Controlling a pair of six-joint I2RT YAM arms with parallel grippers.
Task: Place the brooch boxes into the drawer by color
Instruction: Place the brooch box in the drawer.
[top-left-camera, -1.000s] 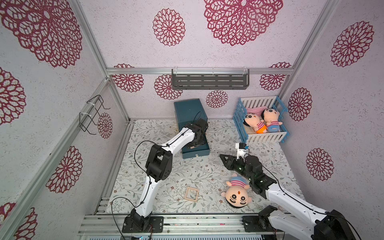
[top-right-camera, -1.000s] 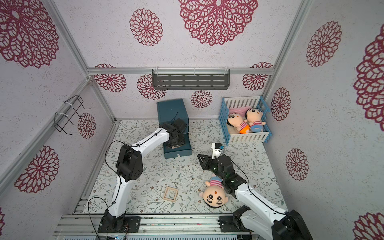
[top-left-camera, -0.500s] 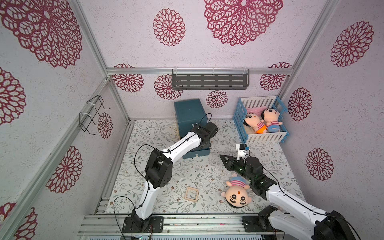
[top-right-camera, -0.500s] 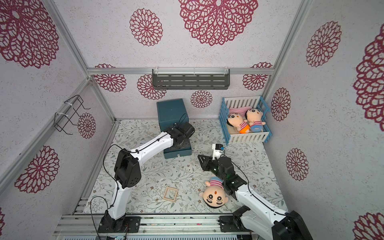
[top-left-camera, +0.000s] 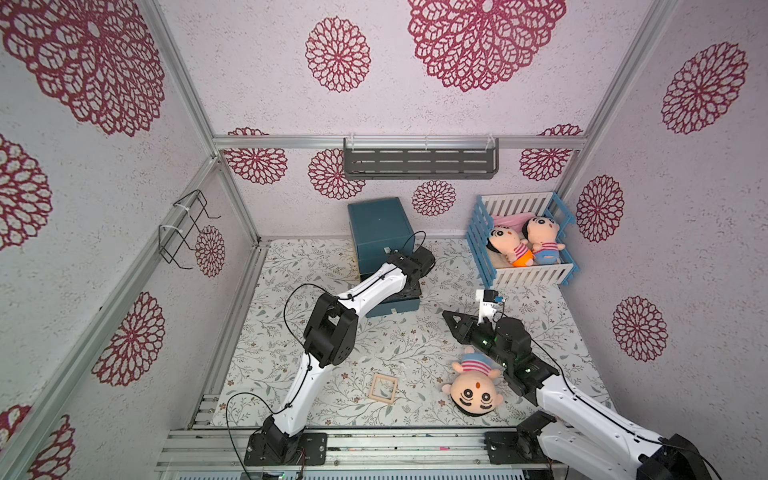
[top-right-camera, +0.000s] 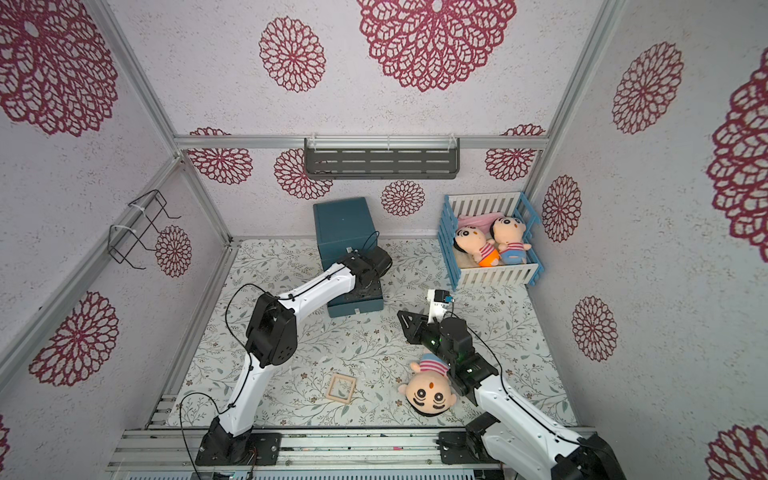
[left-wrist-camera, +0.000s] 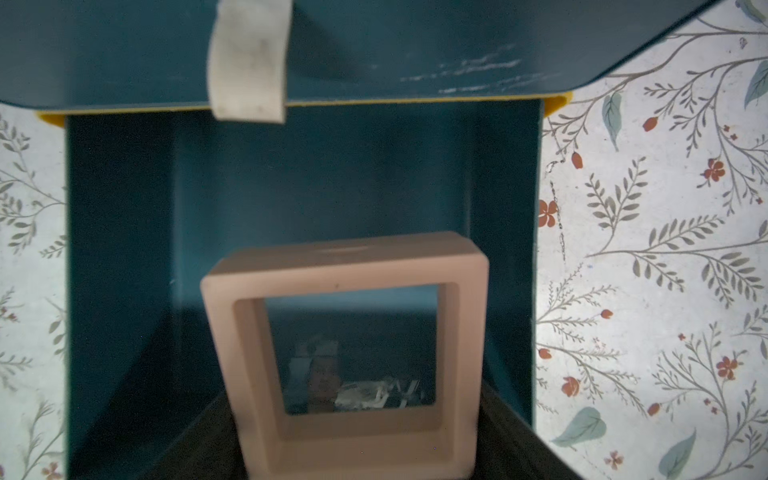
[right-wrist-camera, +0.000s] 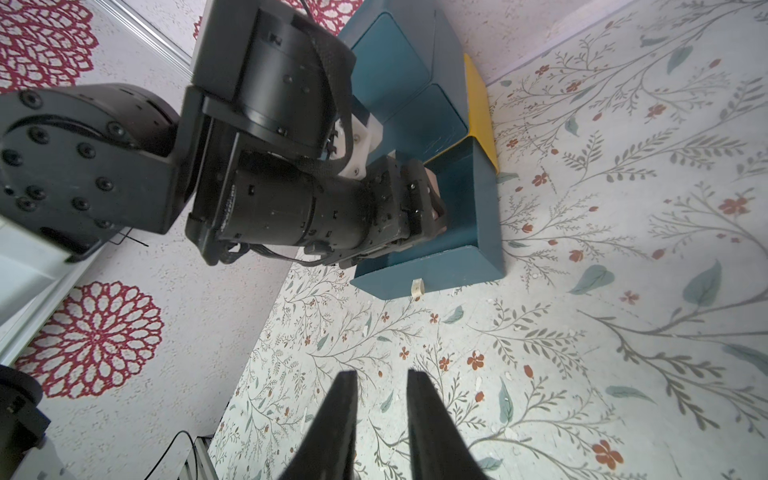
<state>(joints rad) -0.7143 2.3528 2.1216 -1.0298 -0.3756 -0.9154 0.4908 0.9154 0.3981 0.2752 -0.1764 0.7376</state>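
Note:
The left gripper moves down toward the drawer's bottom next and releases the box, since the light wood-coloured brooch box already hangs between the teal drawer's sides.
My left gripper (left-wrist-camera: 357, 451) is shut on a light wood-coloured brooch box (left-wrist-camera: 345, 266), holding it inside the open bottom drawer (left-wrist-camera: 120, 249) of the teal cabinet (top-left-camera: 380, 224). In both top views the left wrist (top-left-camera: 409, 266) covers the drawer (top-right-camera: 355, 307) and hides the held box. In the right wrist view a sliver of that box (right-wrist-camera: 433, 183) shows at the left gripper's fingers. A second wood-coloured brooch box (top-left-camera: 384, 388) (top-right-camera: 341, 388) lies flat near the table's front. My right gripper (top-left-camera: 451, 318) (right-wrist-camera: 381, 374) hovers over the bare mat right of the drawer, open by a narrow gap, with nothing in it.
A plush doll (top-left-camera: 473, 390) lies face up by the right forearm. A blue and white crib (top-left-camera: 528, 276) with two dolls stands at the back right. A grey shelf (top-left-camera: 419, 164) hangs on the back wall and a wire rack (top-left-camera: 187, 228) on the left wall.
The left wrist has swung a little to the right over the drawer, carrying its box. The right arm has moved slightly to the right and toward the front.

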